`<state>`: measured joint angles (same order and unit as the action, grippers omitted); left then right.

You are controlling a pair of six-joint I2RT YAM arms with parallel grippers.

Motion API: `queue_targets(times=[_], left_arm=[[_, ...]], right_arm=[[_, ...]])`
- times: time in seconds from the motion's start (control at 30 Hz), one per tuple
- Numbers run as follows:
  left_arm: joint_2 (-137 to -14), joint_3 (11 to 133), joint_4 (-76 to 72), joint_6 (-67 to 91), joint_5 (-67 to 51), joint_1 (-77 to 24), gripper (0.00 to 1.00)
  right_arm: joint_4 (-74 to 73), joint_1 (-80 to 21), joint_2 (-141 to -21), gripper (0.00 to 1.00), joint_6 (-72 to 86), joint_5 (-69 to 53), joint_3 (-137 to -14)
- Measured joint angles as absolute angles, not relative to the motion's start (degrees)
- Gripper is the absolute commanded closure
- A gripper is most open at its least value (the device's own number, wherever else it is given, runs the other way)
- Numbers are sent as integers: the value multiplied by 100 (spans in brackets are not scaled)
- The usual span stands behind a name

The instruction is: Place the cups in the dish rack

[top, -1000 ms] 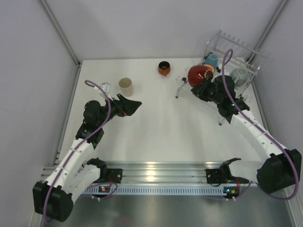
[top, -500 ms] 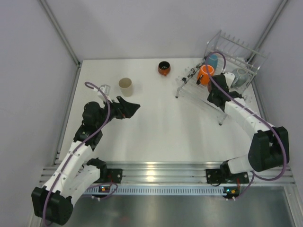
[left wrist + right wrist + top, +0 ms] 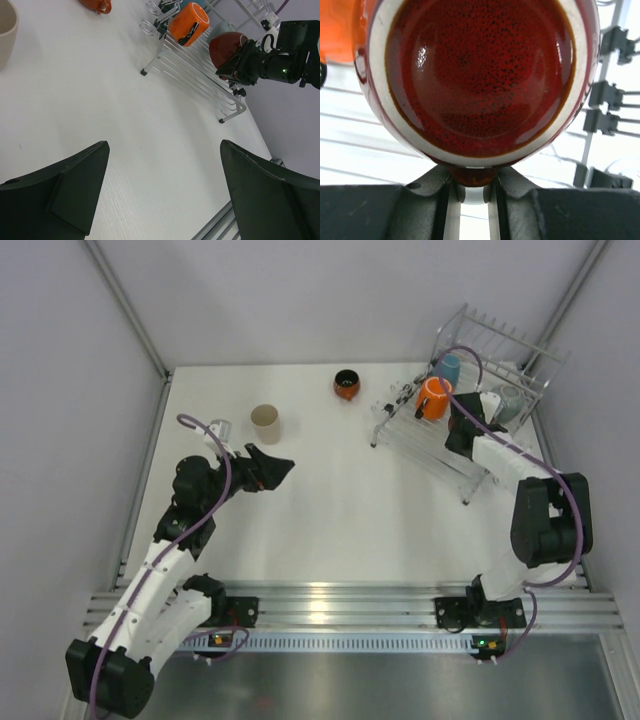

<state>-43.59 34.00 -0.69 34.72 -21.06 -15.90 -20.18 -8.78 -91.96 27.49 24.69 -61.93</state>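
Observation:
The red mug hangs above the bare rack wires (image 3: 459,436) beside the orange cup, so my right gripper should next carry it down and slightly outward onto them.
My right gripper (image 3: 472,186) is shut on the handle of the red mug (image 3: 475,75), which fills the right wrist view, white rim towards the camera. In the left wrist view the red mug (image 3: 227,47) hangs over the dish rack (image 3: 200,75), just beside the orange cup (image 3: 189,22). From above, the right gripper (image 3: 460,428) hides the mug. The orange cup (image 3: 433,398), light blue cup (image 3: 449,368) and grey mug (image 3: 507,400) sit in the rack (image 3: 500,340). The beige tumbler (image 3: 265,423) and dark-and-orange cup (image 3: 346,384) stand on the table. My left gripper (image 3: 275,468) is open and empty.
From above, the left arm's small pale wrist camera is just left of the tumbler. Grey walls and metal posts close in the table at the back and both sides. An aluminium rail (image 3: 330,605) runs along the near edge by the arm bases.
My right arm has carried the red mug from the rack's front left, where it covered the orange cup, further over the rack. The left arm has barely moved.

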Motion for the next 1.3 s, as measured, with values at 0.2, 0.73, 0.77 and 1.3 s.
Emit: queue_targets(times=[0.2, 0.73, 0.77, 1.3], left_arm=[[-4359, 3409, -1, 3474, -2064, -1590, 2], [-4377, 3463, 21, 3481, -1981, -1590, 2], [-4383, 3479, 21, 3481, -1984, -1590, 2], [-4523, 3638, 25, 3522, -1988, -1590, 2]], right_arm=[[-1837, -705, -9537, 100, 2757, 2220, -6368], [-1796, -609, -10033, 98, 2759, 1916, -6615], [-1800, -607, -10073, 97, 2757, 1903, -6652], [-1691, -392, -10186, 68, 2438, 1782, -7037]])
